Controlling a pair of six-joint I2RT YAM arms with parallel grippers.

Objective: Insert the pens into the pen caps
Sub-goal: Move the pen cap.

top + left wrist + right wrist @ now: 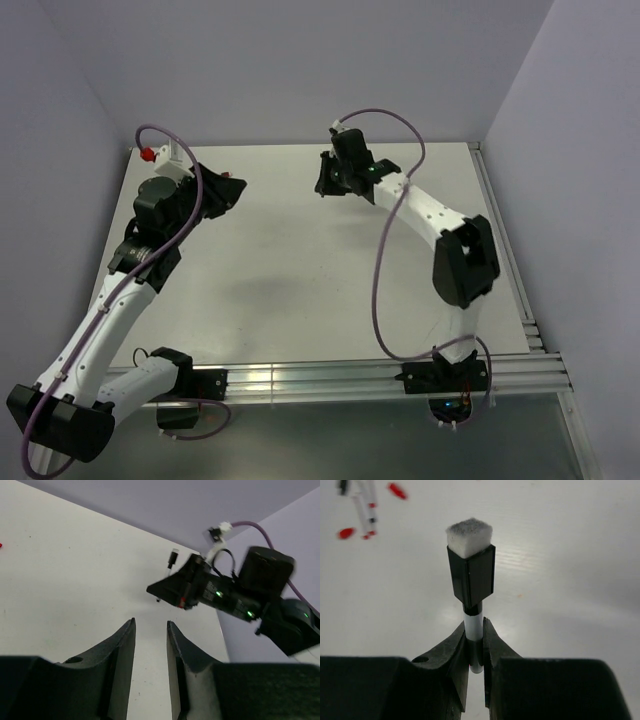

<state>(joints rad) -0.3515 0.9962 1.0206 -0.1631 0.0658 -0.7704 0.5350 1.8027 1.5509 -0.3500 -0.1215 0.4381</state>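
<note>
My right gripper comes down to the bare white tabletop beneath it next and releases the white-barrelled pen (474,622) there. The pen's black cap is already on.
My right gripper (475,630) is shut on a white-barrelled pen (474,622). That pen carries a black cap (471,575) with a grey felt top. In the left wrist view the same pen (169,572) stands upright in the right gripper (167,590), its black cap (173,557) uppermost. More pens (364,507) and red caps (396,490) lie blurred on the table at the upper left of the right wrist view. My left gripper (150,627) is open over bare table with nothing between its fingers (127,645). From above, the left gripper (225,190) and right gripper (325,182) face each other, apart.
A white table (300,270) is walled at the back and both sides. Aluminium rails (350,375) run along its near edge. Purple cables (385,260) loop off both arms, and a red plug tip (148,154) sits on the left one.
</note>
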